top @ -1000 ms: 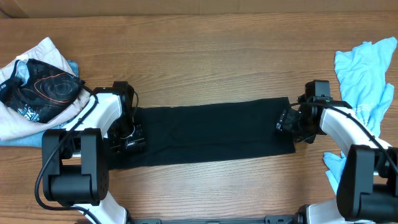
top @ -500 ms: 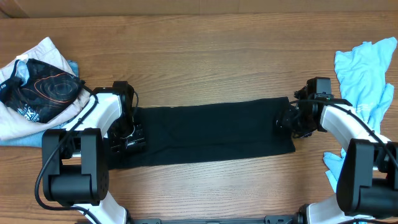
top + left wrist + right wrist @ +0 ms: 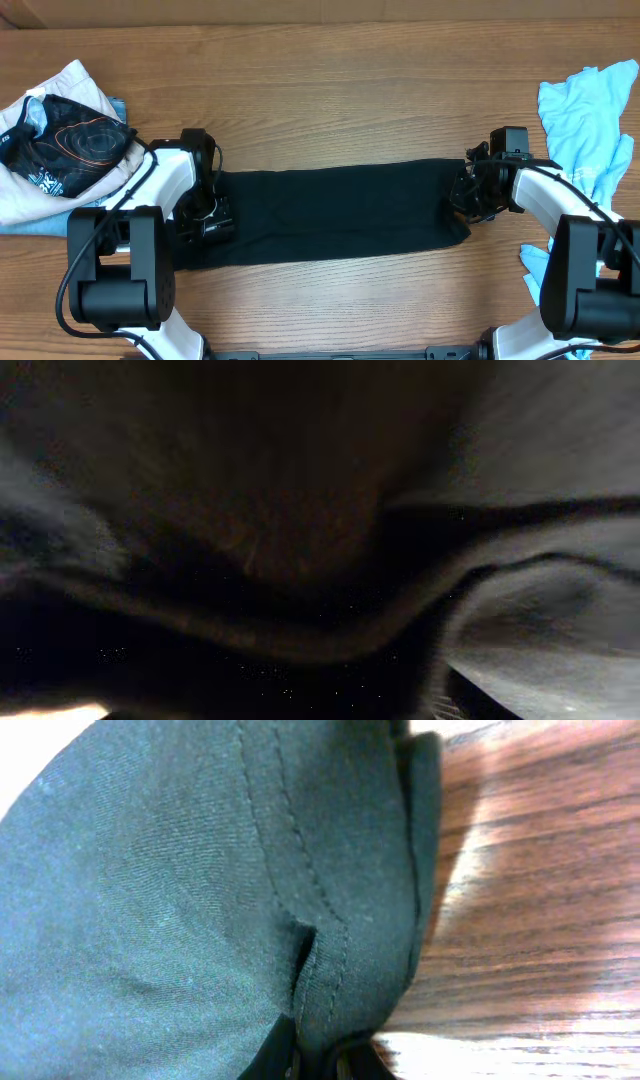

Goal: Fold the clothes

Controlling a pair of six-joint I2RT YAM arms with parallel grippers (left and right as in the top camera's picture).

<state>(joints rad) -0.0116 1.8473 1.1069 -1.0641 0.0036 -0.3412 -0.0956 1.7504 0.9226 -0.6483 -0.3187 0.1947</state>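
Note:
My right gripper will lift the folded T-shirt's pinched end, then lower it over toward the T-shirt's middle (image 3: 334, 212).
The black T-shirt (image 3: 330, 215) lies folded into a long strip across the middle of the table. My right gripper (image 3: 462, 195) sits at its right end. In the right wrist view the stitched hem (image 3: 320, 900) is bunched and pinched between the shut jaws (image 3: 335, 1065). My left gripper (image 3: 207, 222) rests on the strip's left end, black on black. The left wrist view is filled by dark fabric (image 3: 300, 510) close to the lens, so its fingers are hidden.
A white cloth with a black swirl-print garment (image 3: 70, 140) on top is piled at the far left. Light blue cloth (image 3: 590, 120) lies at the far right, with another blue piece (image 3: 535, 265) below it. Bare wooden table (image 3: 320, 90) lies behind the strip.
My right gripper has closed on the shirt's right end, and that edge has bunched slightly leftward. The left arm has not moved.

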